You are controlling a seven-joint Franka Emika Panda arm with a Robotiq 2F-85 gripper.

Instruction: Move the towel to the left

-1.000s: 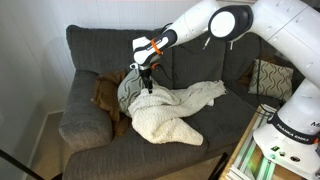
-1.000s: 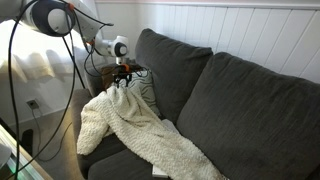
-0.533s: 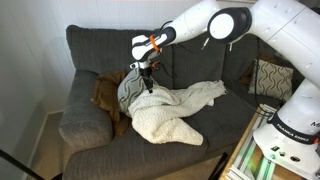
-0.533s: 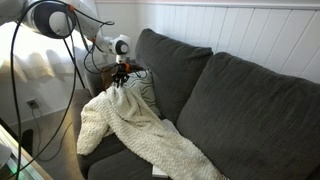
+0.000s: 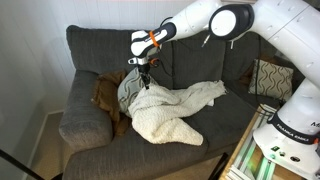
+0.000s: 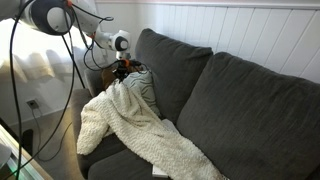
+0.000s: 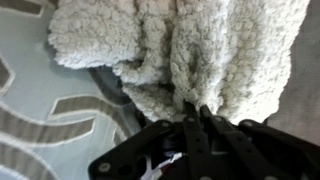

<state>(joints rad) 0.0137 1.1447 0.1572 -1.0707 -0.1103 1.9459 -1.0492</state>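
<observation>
My gripper rises high next, carries the bunched top over the brown cushion by the sofa arm (image 5: 107, 93) and releases it, since that cushion lies uncovered beside the towel (image 5: 172, 110).
The towel (image 5: 172, 110) is a cream fleece cloth spread over the grey sofa seat, seen in both exterior views, with its upper end bunched against a patterned cushion (image 5: 127, 93). My gripper (image 5: 144, 84) points down at that upper end and is shut on a fold of the towel. In an exterior view the towel (image 6: 140, 130) rises in a small peak to the gripper (image 6: 122, 78). The wrist view shows the fleece of the towel (image 7: 200, 50) pinched between the closed black fingers of the gripper (image 7: 197, 112).
The grey sofa (image 5: 100, 45) has a brown cushion (image 5: 104, 96) at its left arm and a patterned pillow (image 5: 268, 78) at the right. The robot's white base (image 5: 285, 130) stands by the sofa's right end. Black cables (image 6: 15, 90) hang near the arm.
The jaws have closed on the towel's upper fold. The gripper has risen slightly, pulling the fabric up into a small peak.
</observation>
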